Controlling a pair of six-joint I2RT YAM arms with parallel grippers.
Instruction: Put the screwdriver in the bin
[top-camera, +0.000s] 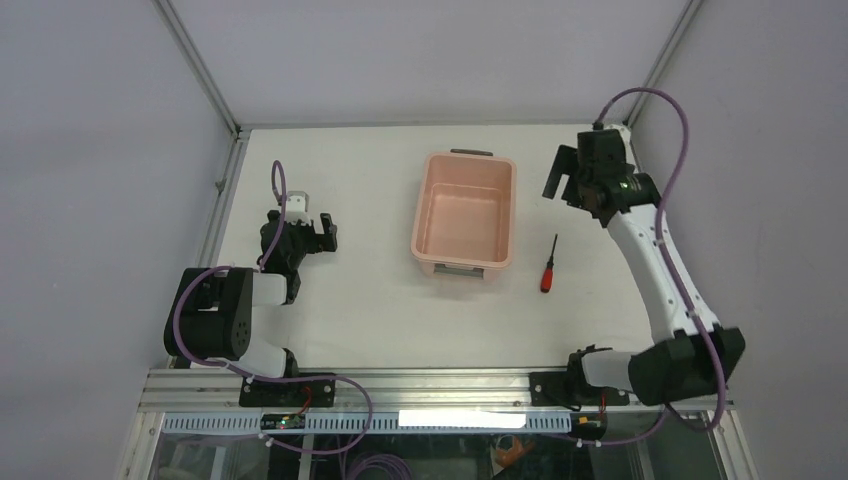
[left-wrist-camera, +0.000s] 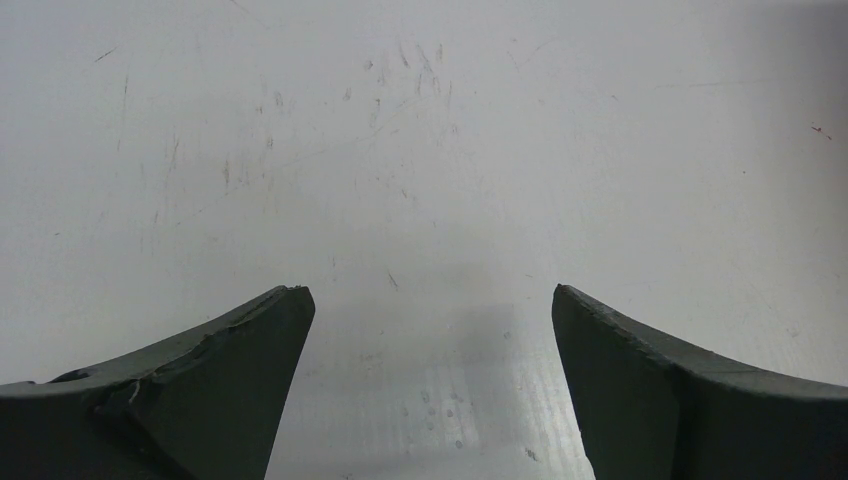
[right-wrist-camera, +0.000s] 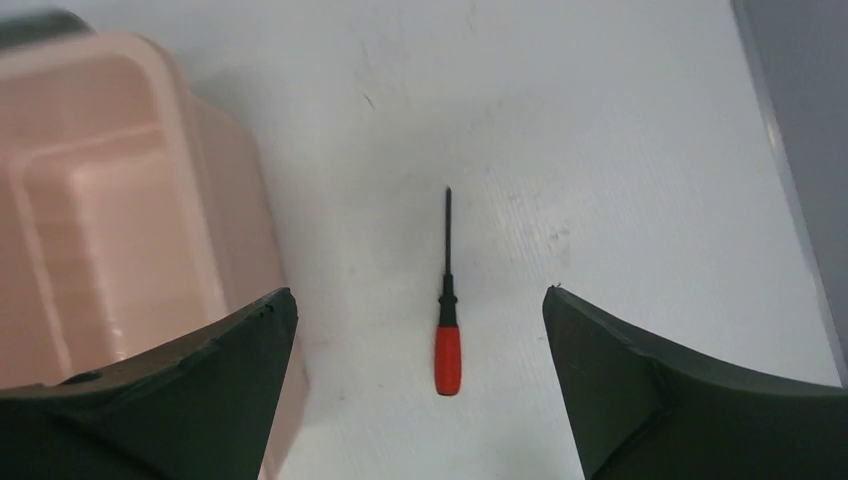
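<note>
My right gripper brings its fingers down and back around the red handle's stem end (top-camera: 549, 268) (right-wrist-camera: 448, 323) next, as it lies below and back, with the fingers on either side of the screwdriver.
The screwdriver (top-camera: 547, 270), with a red handle and thin black shaft, lies flat on the white table just right of the bin's near right corner. The pale pink bin (top-camera: 465, 215) stands empty at mid-table, with a dark grey handle at each short end. My right gripper (top-camera: 562, 182) is open and empty, raised above the table beyond the screwdriver. In the right wrist view the screwdriver (right-wrist-camera: 448, 335) lies between the open fingers of the gripper (right-wrist-camera: 420, 291), with the bin (right-wrist-camera: 100, 220) at the left. My left gripper (top-camera: 320, 233) is open and empty over bare table at the left, as the left wrist view (left-wrist-camera: 430, 289) shows.
Grey walls enclose the table on the left, back and right. A metal rail (top-camera: 440, 385) with both arm bases runs along the near edge. The table's right edge (right-wrist-camera: 790, 190) shows in the right wrist view.
</note>
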